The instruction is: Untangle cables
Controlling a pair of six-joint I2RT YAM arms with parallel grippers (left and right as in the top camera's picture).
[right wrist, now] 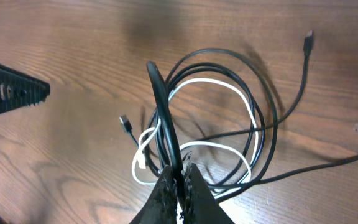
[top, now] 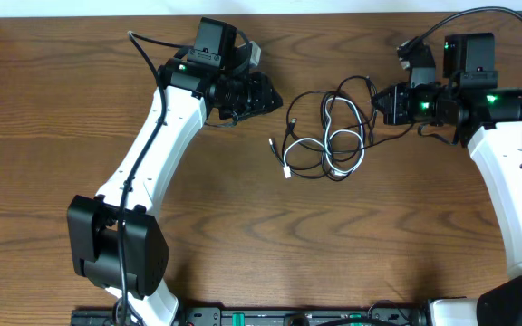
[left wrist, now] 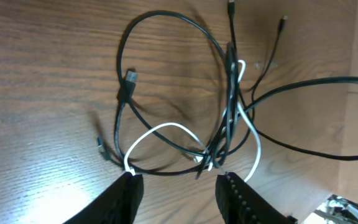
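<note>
My left gripper needs to move in and close on the tangle next, before my right gripper pulls to the right in the overhead view, since only my right gripper has hold of a cable so far.
A tangle of thin black cables [top: 333, 95] and a shorter white cable [top: 308, 141] lies on the wooden table between the arms. My right gripper [top: 381, 102] is at the tangle's right edge. In the right wrist view it [right wrist: 179, 171] is shut on a black cable loop [right wrist: 160, 106] that rises from the pile, with the white cable [right wrist: 210, 82] coiled under it. My left gripper [top: 275, 98] is open, just left of the tangle and touching nothing. In the left wrist view its jaws [left wrist: 179, 180] stand apart before the black loops [left wrist: 166, 18] and the white cable [left wrist: 160, 129].
Loose plug ends lie on the tangle's left side [top: 286, 170]. The left gripper's finger [right wrist: 11, 93] shows at the left of the right wrist view. Black cables of the tangle run out at the right of the left wrist view. The table's far edge [top: 333, 16] is close behind the arms.
</note>
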